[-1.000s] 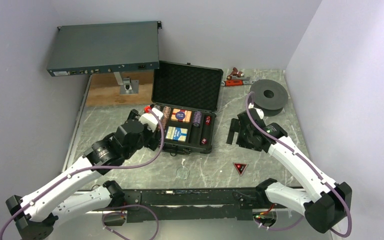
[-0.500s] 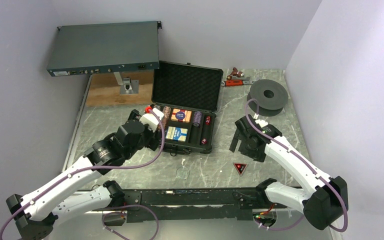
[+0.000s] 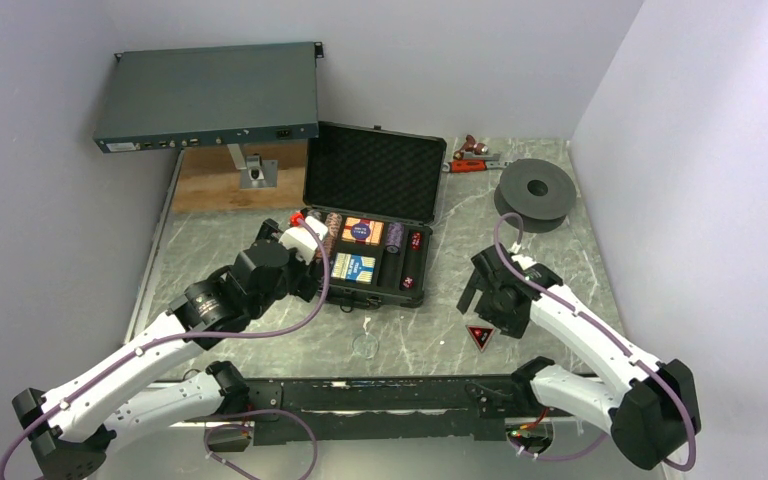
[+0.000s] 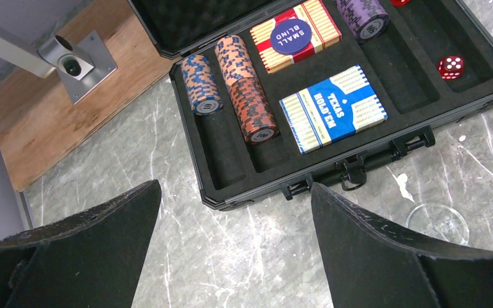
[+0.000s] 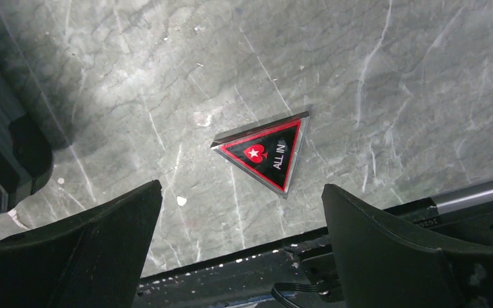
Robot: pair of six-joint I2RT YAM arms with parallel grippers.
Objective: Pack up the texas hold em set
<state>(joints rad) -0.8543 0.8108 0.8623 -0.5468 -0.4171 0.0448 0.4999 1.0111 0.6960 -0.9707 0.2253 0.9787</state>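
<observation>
I should next lower the open fingers of my right gripper to the tabletop and close them across the triangular black-red marker, because the marker is below the gripper and between its fingers.
The black case lies open mid-table with its foam lid raised. The left wrist view shows its tray holding striped poker chips, a blue deck, a red-and-yellow deck and a red die. My left gripper hangs open over bare table at the case's front left corner. The triangular black-red marker lies flat on the table right of the case. My right gripper stands open just above it, with the marker a little ahead of the fingertips.
A grey-blue rack unit stands on a post over a wooden board at the back left. A black spool and a red tool sit back right. A clear round disc lies before the case. A black rail edges the near side.
My right arm has swung from beside the case toward the near edge and now hovers over the marker. The left arm has stayed put.
</observation>
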